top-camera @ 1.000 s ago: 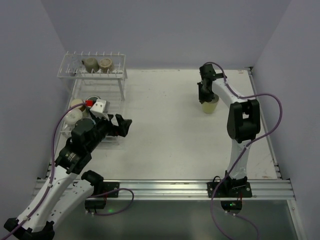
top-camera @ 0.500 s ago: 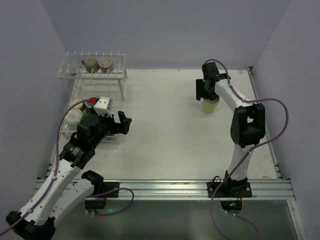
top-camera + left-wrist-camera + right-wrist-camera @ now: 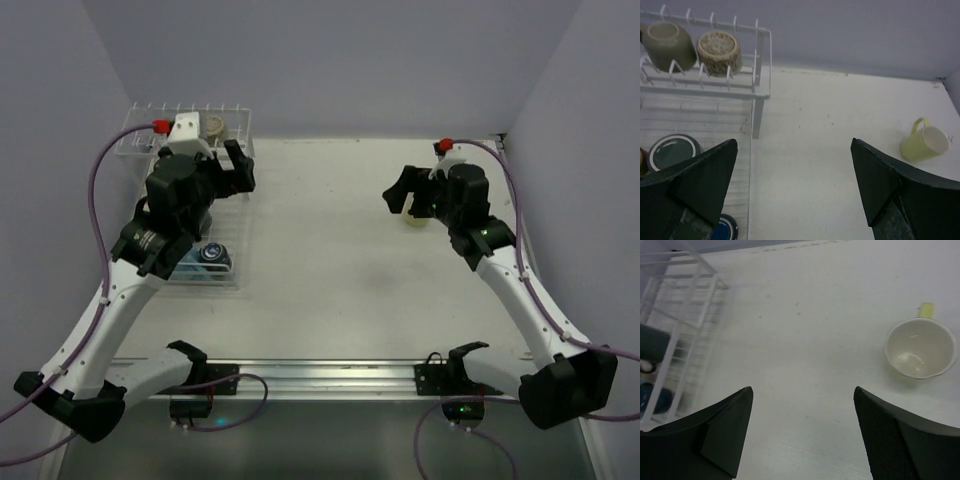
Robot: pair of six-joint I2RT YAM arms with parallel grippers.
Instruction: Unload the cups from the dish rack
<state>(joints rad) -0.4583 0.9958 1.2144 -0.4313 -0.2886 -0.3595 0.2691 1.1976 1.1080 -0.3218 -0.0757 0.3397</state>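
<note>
The left gripper moves outward over the peg shelf [image 3: 705, 90] next. It sets its open fingers astride the speckled tan cup [image 3: 719, 51], since that cup stands nearer than the olive cup.
The dish rack [image 3: 138, 140] stands at the far left, its peg shelf [image 3: 705, 90] holding an olive cup [image 3: 669, 45] and a speckled tan cup [image 3: 717, 50]. Its lower tray [image 3: 700, 125] holds a dark teal cup [image 3: 672, 152] and a blue cup [image 3: 211, 256]. My left gripper [image 3: 238, 168] hovers open beside the rack's right end, nothing between its fingers. A pale yellow-green mug [image 3: 920, 347] stands upright on the table at the far right. My right gripper [image 3: 398, 192] is open just left of that mug [image 3: 418, 220], not touching it.
The white table [image 3: 330, 260] runs between rack and mug. The rack's white leg [image 3: 757, 117] stands just ahead of my left gripper [image 3: 792, 145]. Walls close in at the back and both sides. My right gripper [image 3: 803, 390] points down at bare table.
My right gripper opened, let go of the yellow-green mug and drew back from it. My left arm rose and swung back from the rack's lower tray to beside the upper shelf.
</note>
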